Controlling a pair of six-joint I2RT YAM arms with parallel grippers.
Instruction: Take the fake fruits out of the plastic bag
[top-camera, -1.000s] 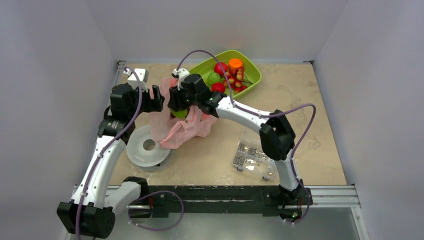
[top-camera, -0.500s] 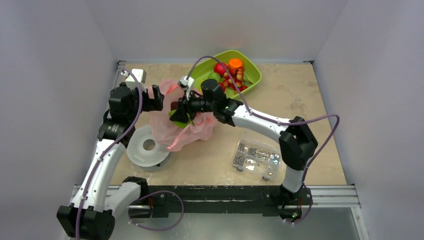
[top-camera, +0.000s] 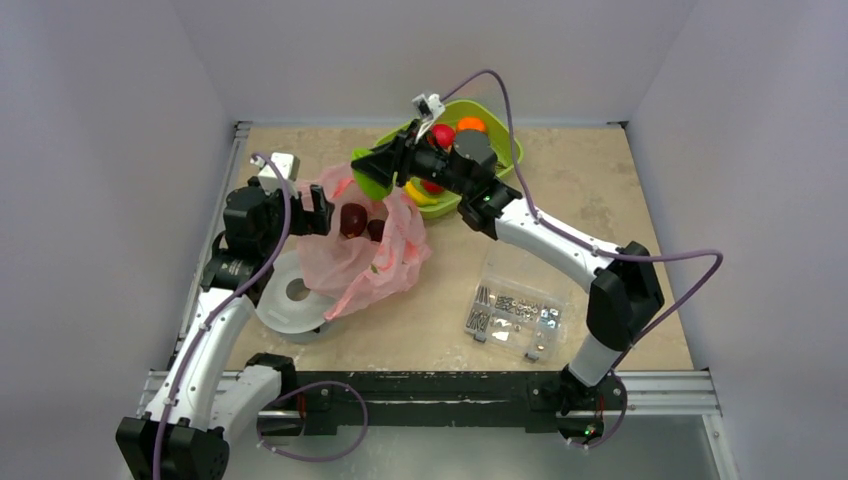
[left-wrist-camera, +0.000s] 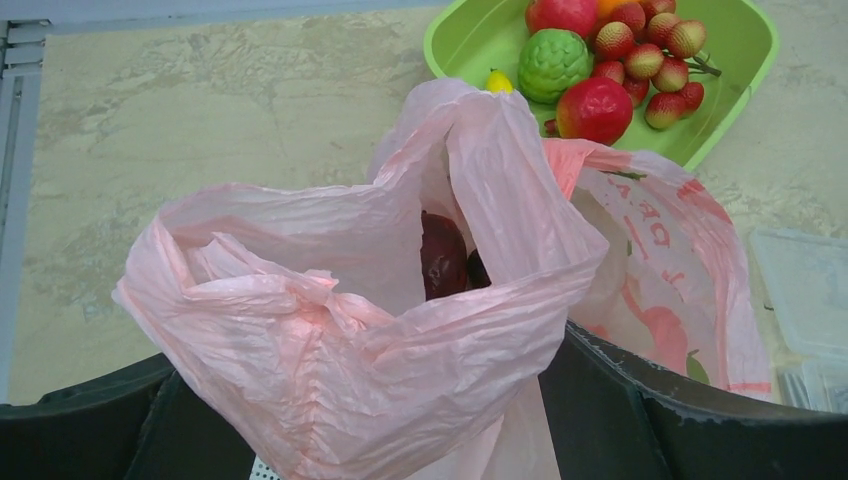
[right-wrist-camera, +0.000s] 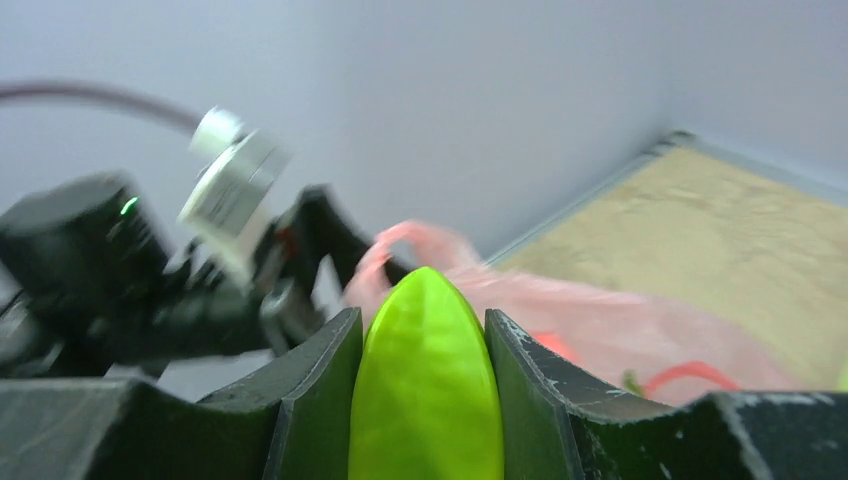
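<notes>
The lime-green tray already holds fruits, so the robot's right gripper needs to swing from the bag toward the tray next, then tilt down and lower beside the yellow fruit (top-camera: 413, 184).
The pink plastic bag (top-camera: 372, 262) lies open at mid-left. My left gripper (top-camera: 312, 213) is open at its rim and starting to close; the crumpled rim (left-wrist-camera: 350, 340) fills the gap between the fingers. Two dark red fruits (top-camera: 353, 219) lie inside the bag, one showing in the left wrist view (left-wrist-camera: 443, 255). My right gripper (top-camera: 368, 168) is shut on a bright green fruit (right-wrist-camera: 425, 390) and holds it in the air above the bag's far edge. The bag (right-wrist-camera: 600, 325) shows below and beyond it.
A lime-green tray (top-camera: 511, 150) at the back holds several fruits: a red one, an orange one, a green knobbly one (left-wrist-camera: 552, 60) and a berry cluster (left-wrist-camera: 655, 60). A white disc (top-camera: 290, 300) lies near left. A clear parts box (top-camera: 515, 312) lies near right.
My right gripper has risen out of the bag with the green fruit and swung back toward the tray. The bag has sagged open, showing the dark red fruits. The left gripper stayed open at the bag's rim.
</notes>
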